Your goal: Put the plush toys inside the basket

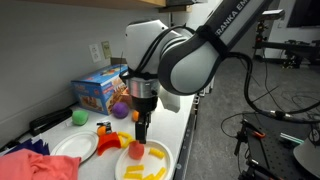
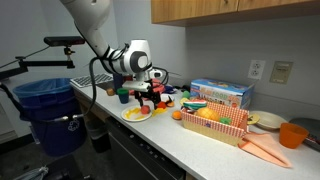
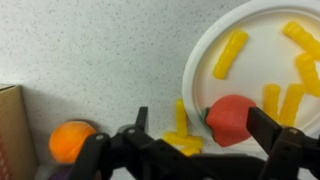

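Note:
The robot's gripper will next move down and to the right in the wrist view, around the red plush toy (image 3: 230, 118), which lies below the gripper and off-center toward that side.
My gripper (image 3: 203, 120) is open and hangs just above the edge of a white plate (image 3: 250, 40). A red plush toy (image 3: 230, 118) lies on the plate's rim between the fingers, close to the right finger and far from the left one. Yellow plush strips (image 3: 230, 52) lie on the plate and several (image 3: 180, 125) beside it. In both exterior views the gripper (image 1: 141, 135) (image 2: 148, 100) is over the plate (image 1: 160, 165) (image 2: 137, 115). The red-and-white checked basket (image 2: 215, 127), with toys in it, stands next to the plate.
An orange ball (image 3: 72, 140) lies on the counter left of the gripper, near a cardboard edge (image 3: 8, 130). A blue box (image 1: 100, 90), a green ball (image 1: 80, 117), a second white plate (image 1: 75, 148) and a pink cloth (image 1: 35, 165) are nearby. A blue bin (image 2: 45, 100) stands beside the counter.

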